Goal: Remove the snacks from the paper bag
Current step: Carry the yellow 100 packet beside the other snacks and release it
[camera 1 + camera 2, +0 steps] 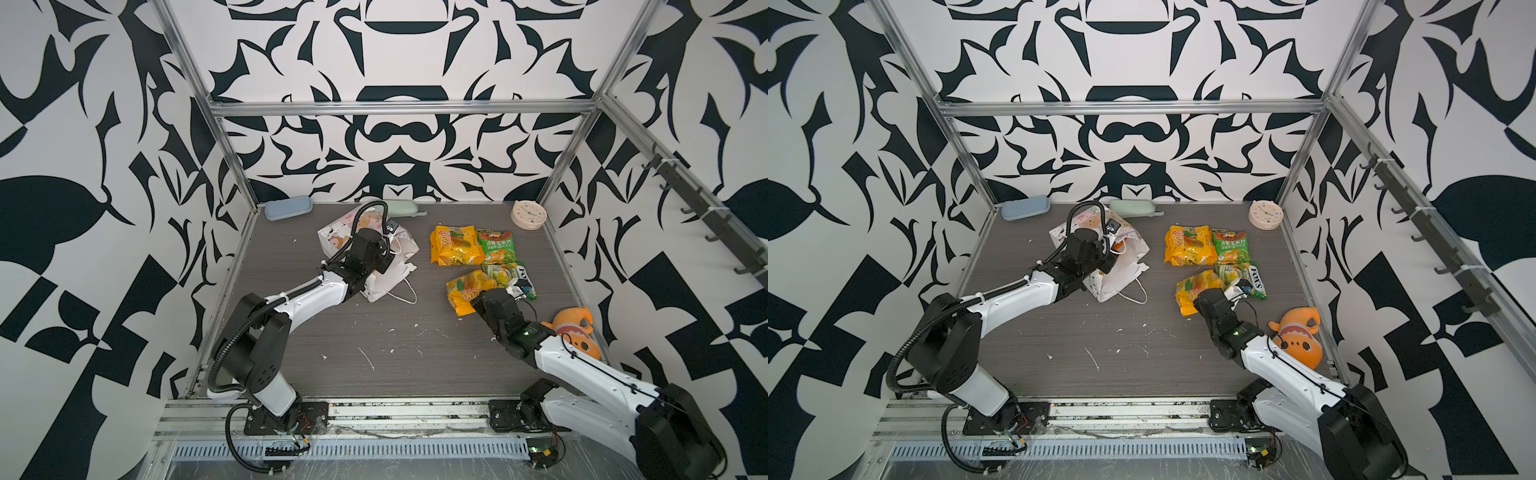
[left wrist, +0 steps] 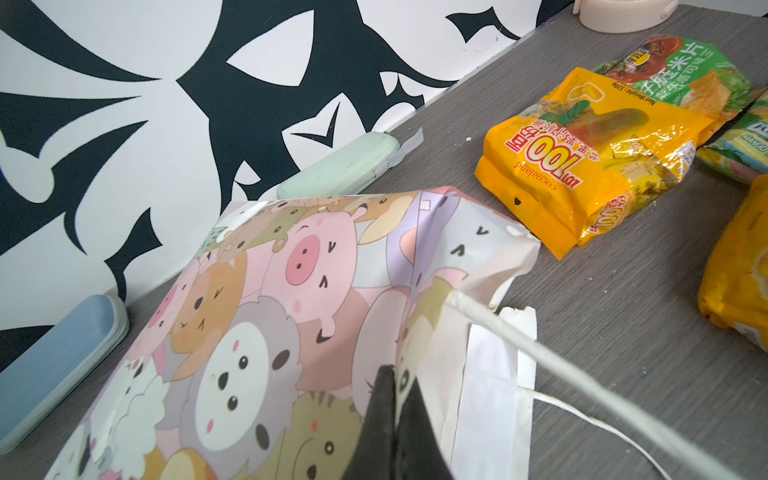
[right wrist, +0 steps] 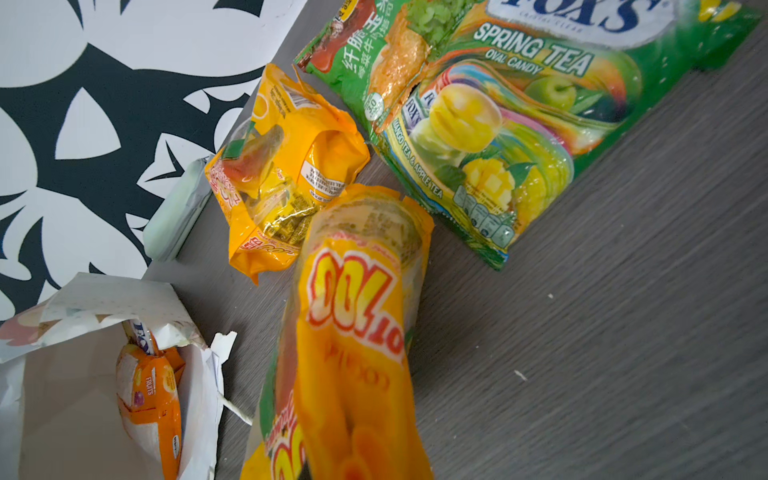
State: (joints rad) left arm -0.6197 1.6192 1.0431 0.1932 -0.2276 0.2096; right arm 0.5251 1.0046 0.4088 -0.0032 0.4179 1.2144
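The right gripper lowers the held packet onto the bare tabletop below, on the near side of the other yellow-orange packet, and releases it next.
The paper bag lies on its side left of the middle, mouth toward the packets. My left gripper is shut on its upper rim beside a cord handle. Inside the bag's mouth a small orange packet shows. Out on the table lie a yellow-orange packet and two green packets. My right gripper is shut on a second yellow-orange packet near them; its fingers are hidden under the packet in the right wrist view.
A cream clock stands at the back right corner. An orange plush toy lies by the right wall beside my right arm. A blue case and a green case rest against the back wall behind the bag.
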